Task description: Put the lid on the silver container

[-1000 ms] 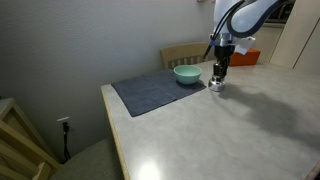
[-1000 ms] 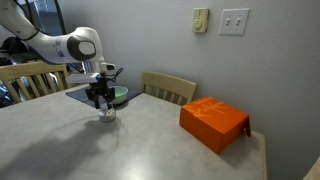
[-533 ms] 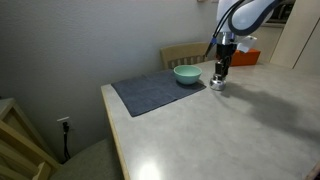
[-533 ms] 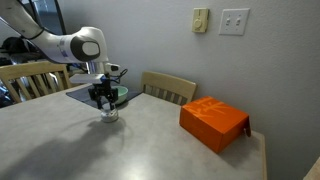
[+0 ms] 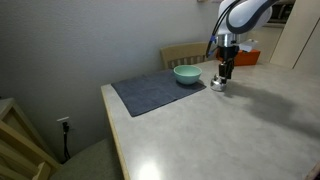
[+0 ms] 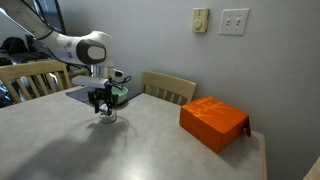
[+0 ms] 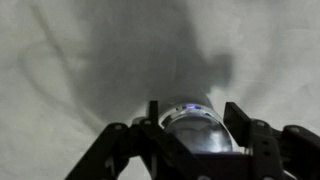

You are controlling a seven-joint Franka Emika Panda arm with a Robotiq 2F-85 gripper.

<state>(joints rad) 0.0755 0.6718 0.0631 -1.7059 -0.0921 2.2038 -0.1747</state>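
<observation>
My gripper should next move slightly toward the teal bowl and open its fingers to let go of the lid, as the silver container's top (image 5: 218, 80) (image 7: 198, 130) is already at its fingertips.
The silver container (image 5: 217, 87) is a small shiny round pot that stands on the light tabletop just past the mat; it also shows in an exterior view (image 6: 106, 118). My gripper (image 5: 224, 79) points straight down onto its top (image 6: 103, 108). In the wrist view a shiny round lid (image 7: 196, 130) fills the gap between my two fingers (image 7: 193, 118), which touch it on both sides. The lid sits at the container's mouth; how well it is seated is hidden by my fingers.
A teal bowl (image 5: 186, 74) stands on a dark grey mat (image 5: 155, 91), close beside the container. An orange box (image 6: 213, 121) lies further along the table. A wooden chair (image 6: 168, 88) stands behind the table, and the table edge (image 5: 112, 125) is near the mat.
My gripper and arm have shifted slightly sideways over the container, staying low on it. The bowl, mat and box have not moved.
</observation>
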